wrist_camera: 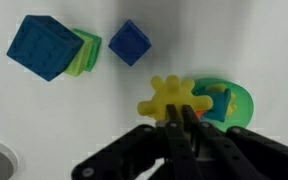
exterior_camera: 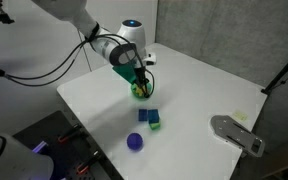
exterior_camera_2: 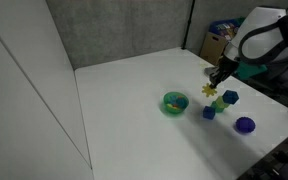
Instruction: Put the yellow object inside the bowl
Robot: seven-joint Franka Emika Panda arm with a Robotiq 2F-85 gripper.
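My gripper moves the yellow object away from the blocks next, over the green bowl (exterior_camera: 142, 91), then lowers the object toward the bowl.
The yellow object (wrist_camera: 171, 96) is a small star-shaped toy piece. My gripper (wrist_camera: 180, 122) is shut on it, its fingers close together. In an exterior view the yellow object (exterior_camera_2: 208, 92) hangs in the gripper (exterior_camera_2: 213, 84) just beside the green bowl (exterior_camera_2: 174, 103), between the bowl and the blocks. In the wrist view the bowl (wrist_camera: 240, 101) lies to the right of the piece and holds a small blue item. In the exterior view from the opposite side the gripper (exterior_camera: 139, 78) covers part of the bowl (exterior_camera: 140, 92), and the yellow piece is hard to make out.
A large blue block (wrist_camera: 42, 45), a green block (wrist_camera: 88, 50) and a small blue block (wrist_camera: 131, 42) lie close by on the white table (exterior_camera: 199, 90). A purple ball (exterior_camera_2: 245, 125) sits near the table edge. A grey flat object (exterior_camera: 236, 133) lies at one corner.
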